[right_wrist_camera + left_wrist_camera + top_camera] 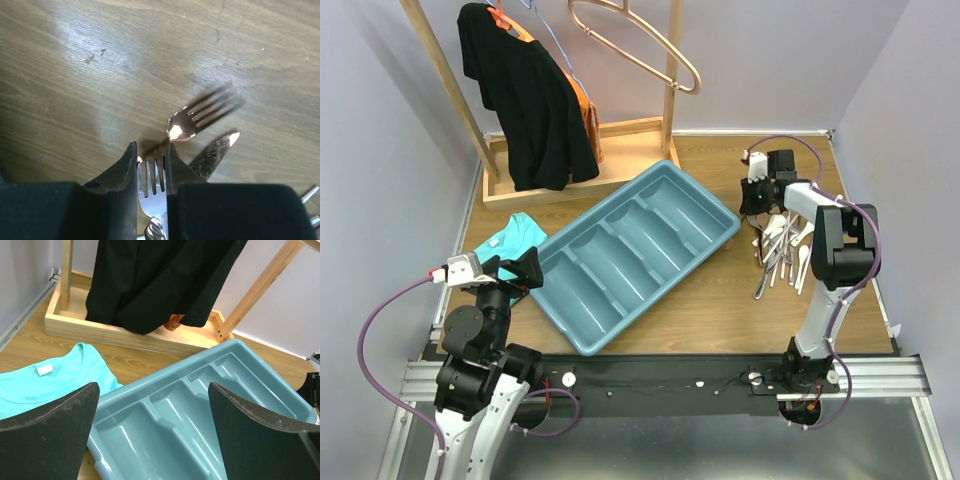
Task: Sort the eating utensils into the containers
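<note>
The tray's nearest empty section (686, 212) is to the left of my right gripper in the top view. My right gripper should lift the fork over the tray's rim, lower it inside that section and release it.
The teal-blue cutlery tray (585, 290) lies diagonally at the table's middle, and its four compartments look empty. The eating utensils (782, 252), forks, knives and white spoons, lie in a pile to its right. My right gripper (757, 200) is at the far end of that pile. In the right wrist view it (151, 156) is shut on a metal fork (152, 192), tines pointing forward between the fingers. A coppery fork (192, 122) and a knife tip (215, 150) lie just ahead on the wood. My left gripper (520, 270) is open and empty at the tray's near-left end (180, 367).
A teal folded cloth (510, 240) lies left of the tray, under my left gripper's side. A wooden rack base (620, 140) stands at the back with a black garment (525, 100) and large metal hangers (640, 50). Walls close in on the left and right.
</note>
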Robot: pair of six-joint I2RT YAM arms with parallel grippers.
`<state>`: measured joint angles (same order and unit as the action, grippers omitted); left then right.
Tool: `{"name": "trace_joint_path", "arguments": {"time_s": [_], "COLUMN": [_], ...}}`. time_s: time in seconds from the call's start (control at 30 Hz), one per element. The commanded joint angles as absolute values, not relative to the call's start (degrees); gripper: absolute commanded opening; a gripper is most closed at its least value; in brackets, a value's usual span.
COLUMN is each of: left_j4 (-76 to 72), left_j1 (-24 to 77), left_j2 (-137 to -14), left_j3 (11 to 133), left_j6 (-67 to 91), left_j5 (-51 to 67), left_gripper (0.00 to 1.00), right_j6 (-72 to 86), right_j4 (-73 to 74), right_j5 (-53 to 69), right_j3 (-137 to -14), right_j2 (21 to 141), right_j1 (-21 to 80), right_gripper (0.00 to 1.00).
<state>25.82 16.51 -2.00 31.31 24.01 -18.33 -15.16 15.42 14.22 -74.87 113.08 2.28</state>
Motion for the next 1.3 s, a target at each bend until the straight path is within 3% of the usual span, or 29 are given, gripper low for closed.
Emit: {"name": "trace_joint_path", "arguments": {"time_s": [0.0,0.4,0.73,1.27], "left_j4": [24.7,24.52,24.52,24.96], "left_j1": [16.35,16.35,16.35,16.26], "left_j2": [-1.93,-1.76,-1.67,-1.49], "left_j3": [30.76,30.76,30.76,30.85], "left_j6": [23.29,23.2,23.29,23.29], "left_j5": [-17.05,-16.96,-16.61,-16.52], "left_gripper": [0.99,0.99,0.99,0.99], "right_j6": [-16.17,-11.69,-0.28,12.13], "right_j4": [12.04,8.61,2.56,-16.43], "right_j5": [13.19,15.55,29.33,23.74], "right_j3": [-72.78,-71.89,-72.07,-74.7], "right_j2": [107.68,97.48,90.71,97.02], "right_j1": [2.29,2.37,2.81,21.34], "right_gripper": [0.17,0.14,0.14,0.15]}}
